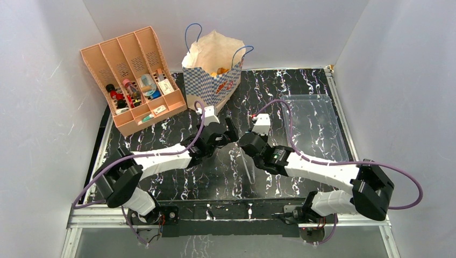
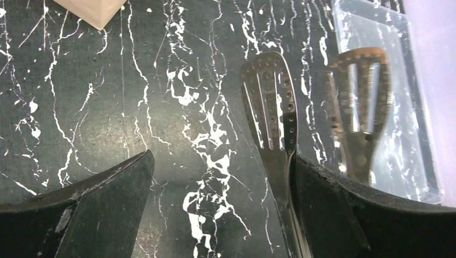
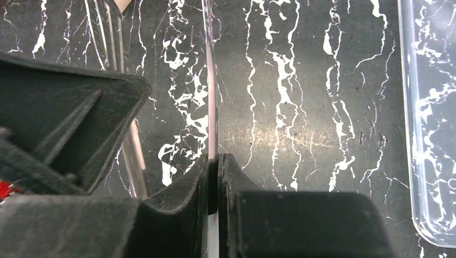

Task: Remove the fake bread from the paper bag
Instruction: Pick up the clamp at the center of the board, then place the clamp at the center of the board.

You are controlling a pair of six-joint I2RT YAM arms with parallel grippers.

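My right gripper lowers toward the bare tabletop (image 3: 269, 126) beside the clear plastic tray next to release the tongs (image 3: 211, 80), since their held arm still hangs above it.
The paper bag (image 1: 212, 75) stands upright and open at the back of the table, blue cord handles up. Orange-brown bits of the fake bread (image 1: 221, 71) show inside its mouth. Both grippers are in front of the bag, close together over the marbled tabletop. My left gripper (image 1: 230, 133) (image 2: 221, 156) is open, and one arm of the metal tongs (image 2: 271, 113) lies against the inside of its right finger (image 2: 333, 204). My right gripper (image 1: 248, 146) (image 3: 214, 157) is shut on a thin arm of the tongs (image 3: 211, 80).
An orange slotted organiser (image 1: 134, 80) full of small items stands at the back left. A clear plastic tray (image 1: 312, 123) (image 3: 430, 134) lies on the right side of the table. White walls close in the back and both sides.
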